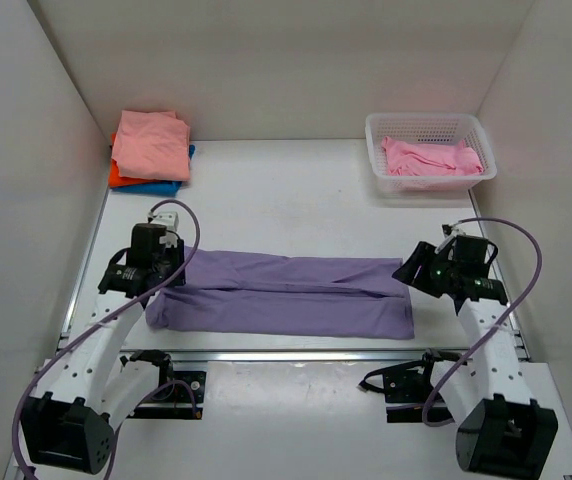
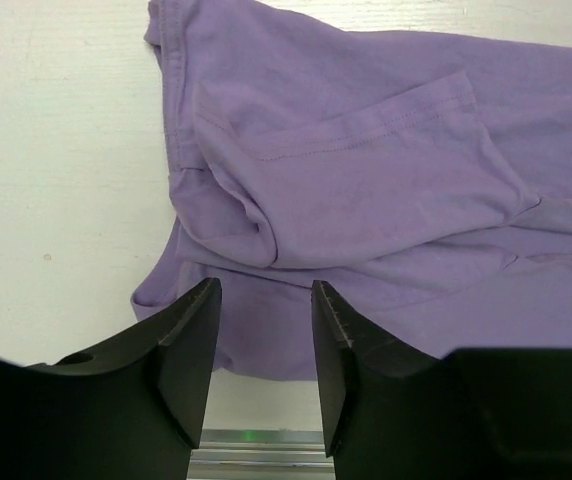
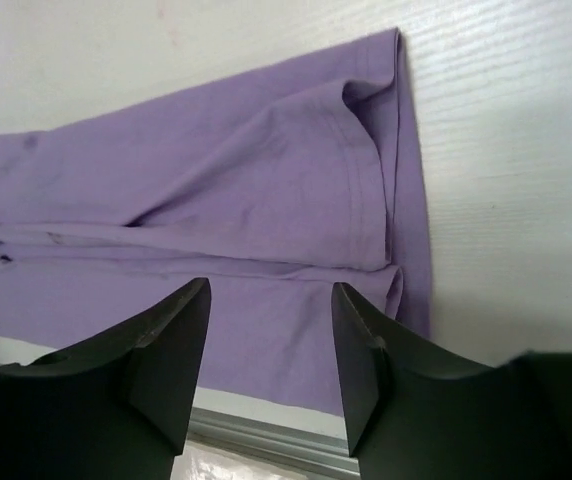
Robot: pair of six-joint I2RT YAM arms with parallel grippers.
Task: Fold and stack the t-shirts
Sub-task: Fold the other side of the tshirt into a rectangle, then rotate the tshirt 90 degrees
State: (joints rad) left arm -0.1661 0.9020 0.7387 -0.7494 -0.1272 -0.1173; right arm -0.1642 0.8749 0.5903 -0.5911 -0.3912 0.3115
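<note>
The purple t-shirt lies sideways across the table and needs to be swung round, so my right gripper turns slightly next, stays above the creased upper flap (image 1: 379, 281) (image 3: 256, 215) and closes empty, ready to press on the cloth.
A lavender-purple t-shirt (image 1: 286, 295) lies flat on the table, folded lengthwise into a long band. It also shows in the left wrist view (image 2: 366, 180) and the right wrist view (image 3: 216, 190). My left gripper (image 1: 166, 280) hovers over its left end, jaws open and empty (image 2: 264, 350). My right gripper (image 1: 411, 272) hovers over its right end, jaws open and empty (image 3: 269, 350). A stack of folded shirts, salmon-pink (image 1: 153, 142) on top of orange-red and blue, sits at the back left. A brighter pink shirt (image 1: 431, 158) lies in a white mesh basket (image 1: 378, 150).
The white basket stands at the back right. White walls enclose the table on three sides. A metal rail (image 1: 296, 355) runs along the table's near edge, just in front of the purple shirt.
</note>
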